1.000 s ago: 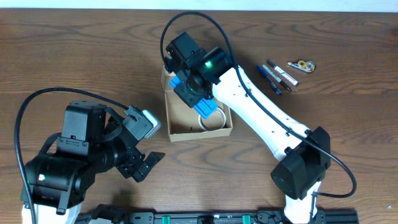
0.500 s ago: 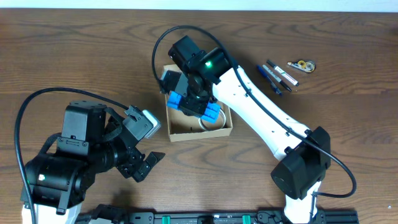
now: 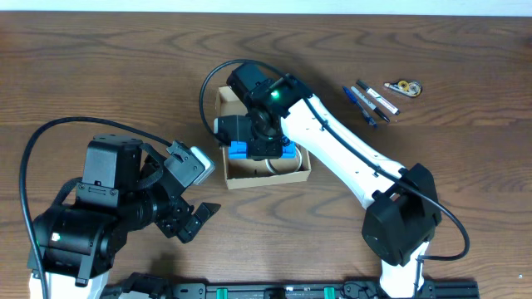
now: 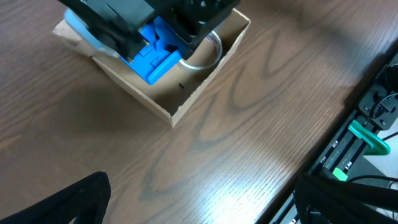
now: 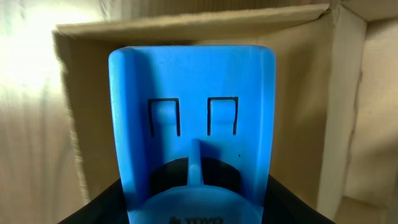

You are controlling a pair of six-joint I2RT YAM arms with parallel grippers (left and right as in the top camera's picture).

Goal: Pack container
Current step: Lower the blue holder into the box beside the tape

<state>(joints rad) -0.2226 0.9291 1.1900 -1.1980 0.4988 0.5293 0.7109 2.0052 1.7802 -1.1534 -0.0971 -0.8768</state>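
Note:
I will ease my right gripper outward and down beside the box's far inner side [image 5: 301, 112], which lies outward of it, and release there, as the ring occupies the box's nearer bottom.
The container, a tan cardboard box [image 3: 268, 180], stands open at the table's middle. My right gripper [image 3: 261, 143] is shut on a blue plastic item [image 3: 239, 150] and holds it inside the box's opening. In the right wrist view the blue item [image 5: 193, 112] fills the space between the fingers [image 5: 193, 208], with the box's inner wall [image 5: 298, 93] behind it. The left wrist view shows the box [image 4: 186, 102] and the blue item [image 4: 152, 53] from the side. My left gripper [image 3: 195, 220] is open and empty at the front left, apart from the box.
A white ring-shaped thing [image 3: 283, 166] lies inside the box. Several pens [image 3: 370, 104] and a small tape roll [image 3: 404, 86] lie at the back right. The table's front edge and a black rail [image 4: 354, 155] are near my left gripper [image 4: 205, 205].
My right gripper has turned and moved to the front and down with the blue item, lowering it into the box. The left arm has not moved.

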